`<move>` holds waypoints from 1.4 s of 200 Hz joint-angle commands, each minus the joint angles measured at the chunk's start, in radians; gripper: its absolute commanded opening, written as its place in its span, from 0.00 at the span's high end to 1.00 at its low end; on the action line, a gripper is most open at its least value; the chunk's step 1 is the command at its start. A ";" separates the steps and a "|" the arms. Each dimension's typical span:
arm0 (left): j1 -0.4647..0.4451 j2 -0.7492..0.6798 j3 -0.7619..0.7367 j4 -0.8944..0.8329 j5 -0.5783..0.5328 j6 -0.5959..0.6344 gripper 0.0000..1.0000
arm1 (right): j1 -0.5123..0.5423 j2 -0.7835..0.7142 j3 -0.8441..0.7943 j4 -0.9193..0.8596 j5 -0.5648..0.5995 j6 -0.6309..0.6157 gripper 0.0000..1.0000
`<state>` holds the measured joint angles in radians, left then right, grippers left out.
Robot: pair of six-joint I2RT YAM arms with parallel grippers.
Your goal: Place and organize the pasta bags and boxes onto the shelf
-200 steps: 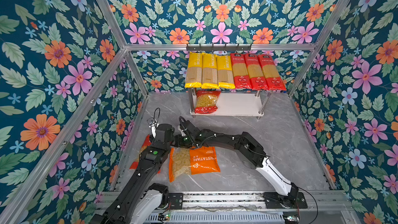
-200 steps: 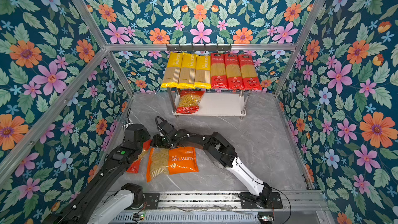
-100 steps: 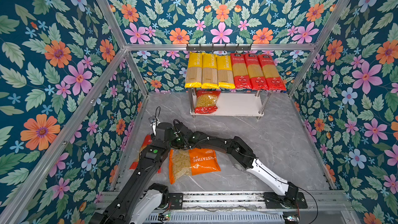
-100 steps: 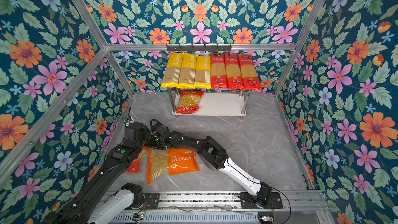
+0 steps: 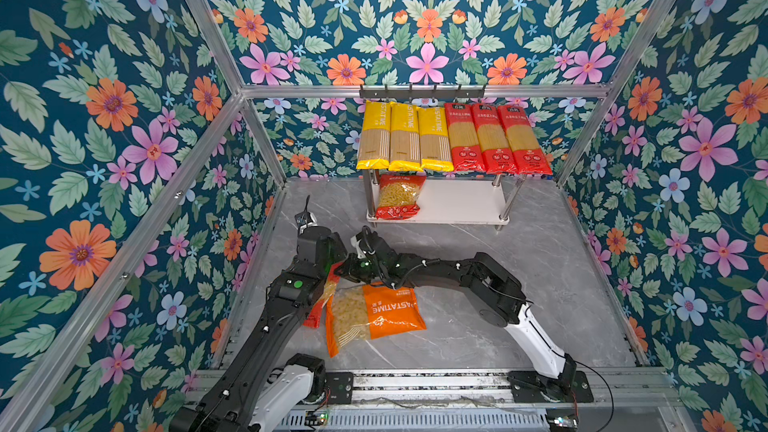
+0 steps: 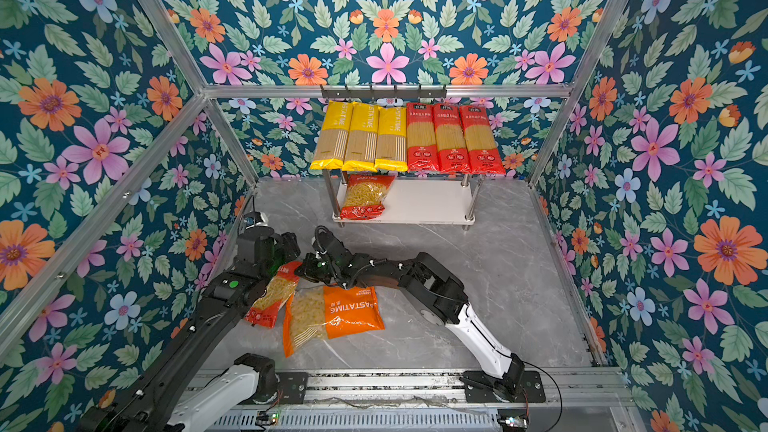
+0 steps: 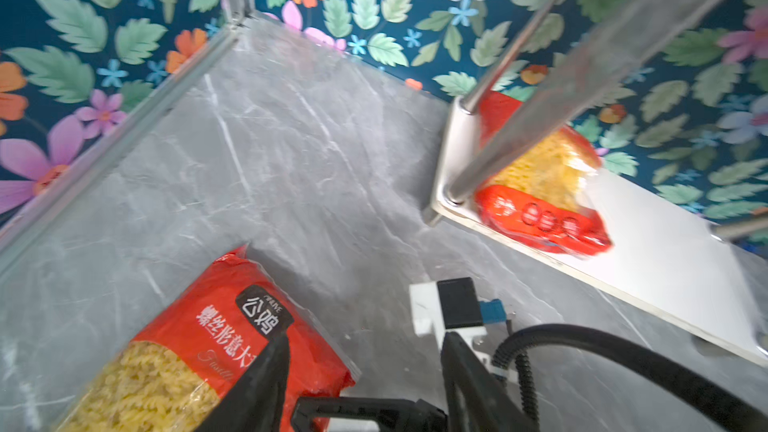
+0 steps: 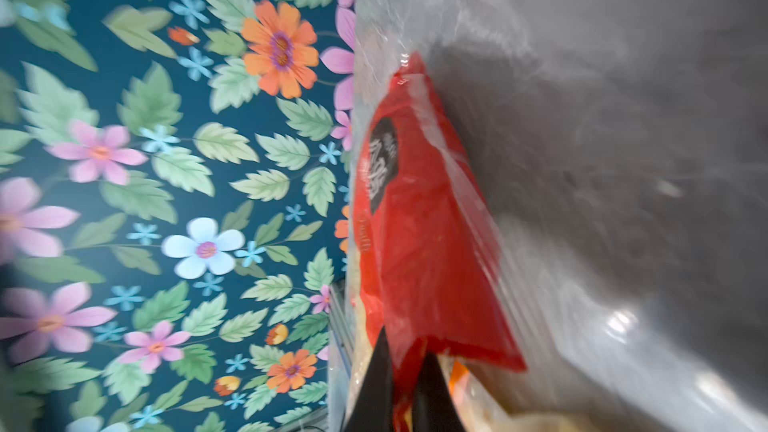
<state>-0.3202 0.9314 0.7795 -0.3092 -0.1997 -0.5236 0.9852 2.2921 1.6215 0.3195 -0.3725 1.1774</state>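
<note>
Next, my right gripper drags the red fusilli bag away from the table's left side to the bare tabletop before the shelf and releases it, gaining clearance.
The shelf stands at the back. Three long yellow packs and three long red packs lie side by side on its top board, and a red macaroni bag sits at the left of the lower board. On the table lie a red fusilli bag and an orange PASTATIME bag. My right gripper reaches across to the left and is shut on an edge of the red fusilli bag. My left gripper hovers open, one finger over that bag.
A black hook rail runs along the back wall above the shelf. Flowered walls with aluminium posts close in three sides, and the left wall is near the red fusilli bag. The arms' base rail crosses the front.
My right gripper has closed on the red fusilli bag's end and risen a little. The left arm has moved sideways and up a little.
</note>
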 commanded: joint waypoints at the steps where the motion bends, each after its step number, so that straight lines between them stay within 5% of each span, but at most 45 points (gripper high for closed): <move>1: -0.020 0.008 0.002 0.045 0.093 0.004 0.39 | -0.026 -0.122 -0.150 0.237 -0.046 0.071 1.00; 41: -0.103 0.114 0.032 0.086 0.147 0.024 0.38 | -0.153 -0.344 -0.520 0.332 -0.125 0.099 1.00; 92: -0.139 0.226 -0.002 0.194 0.195 -0.008 0.37 | -0.371 -0.549 -0.793 0.235 -0.289 0.026 1.00; 125: -0.176 0.294 0.012 0.197 0.164 0.011 0.36 | -0.502 -0.625 -0.777 -0.097 -0.400 -0.203 1.00; 151: -0.197 0.345 0.014 0.226 0.169 0.017 0.36 | -0.578 -0.626 -0.678 -0.418 -0.470 -0.455 0.88; 184: -0.206 0.404 0.025 0.265 0.184 0.037 0.34 | -0.634 -0.685 -0.631 -0.591 -0.276 -0.568 0.72; 224: -0.206 0.487 0.033 0.332 0.241 0.050 0.32 | -0.638 -0.818 -0.745 -0.501 -0.115 -0.450 0.39; 251: -0.200 0.554 0.047 0.355 0.246 0.070 0.31 | -0.603 -0.905 -0.863 -0.440 -0.039 -0.332 0.36; 280: -0.174 0.628 0.051 0.433 0.283 0.086 0.29 | -0.433 -0.967 -0.956 -0.317 0.114 -0.160 0.35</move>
<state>-0.5091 1.5150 0.8219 0.0349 0.0490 -0.4656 0.4572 1.3502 0.7078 -0.1200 -0.4126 0.8440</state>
